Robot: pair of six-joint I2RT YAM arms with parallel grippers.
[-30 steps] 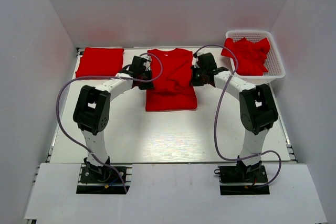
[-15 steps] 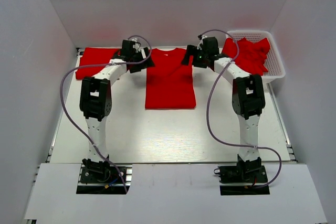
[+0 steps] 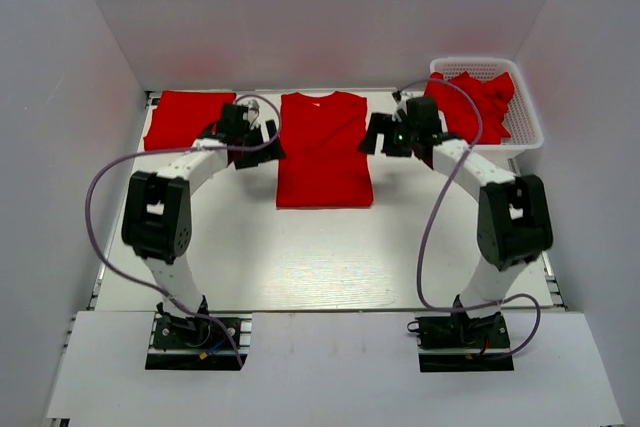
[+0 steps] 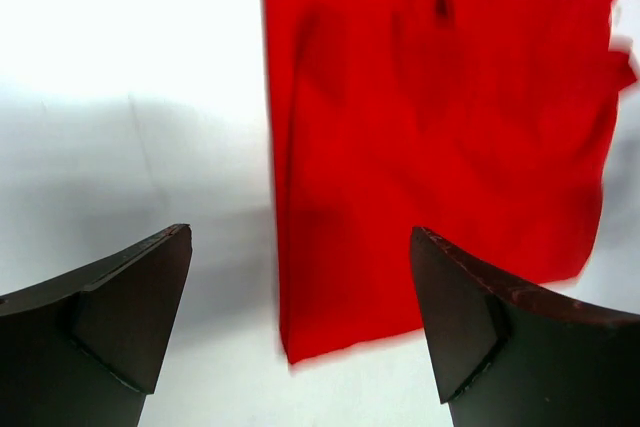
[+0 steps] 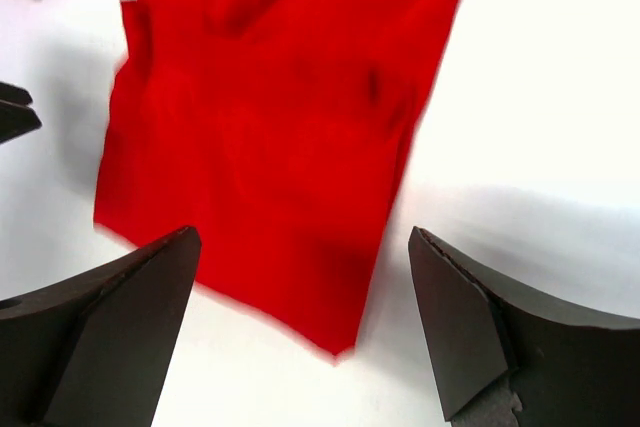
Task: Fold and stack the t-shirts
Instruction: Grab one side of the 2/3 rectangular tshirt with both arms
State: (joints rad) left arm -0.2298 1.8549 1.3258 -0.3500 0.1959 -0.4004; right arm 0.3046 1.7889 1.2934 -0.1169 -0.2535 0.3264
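Note:
The t-shirt's hem corner on the basket's side is nearer the robot's base than the gripper's open fingers, so the right gripper will move back and down to that corner next.
One red t-shirt (image 3: 323,150) lies flat mid-table with its sleeves folded in, forming a long rectangle; the left wrist view (image 4: 430,137) and the right wrist view (image 5: 270,137) both show it. My left gripper (image 3: 260,143) hovers just off its left edge, open and empty (image 4: 300,332). My right gripper (image 3: 382,137) hovers just off its right edge, also open and empty (image 5: 300,332). A folded t-shirt (image 3: 190,117) rests at the back left. More crumpled t-shirts (image 3: 470,102) fill the basket.
The white lattice basket (image 3: 527,127) stands at the back right corner. White walls close in the table on the left, back and right. Purple cables loop from both arms over the table's sides.
Both grippers let go of the middle shirt's sides and opened. They swung toward its collar end, then drew back to hover beside its edges. The shirt now lies flat.

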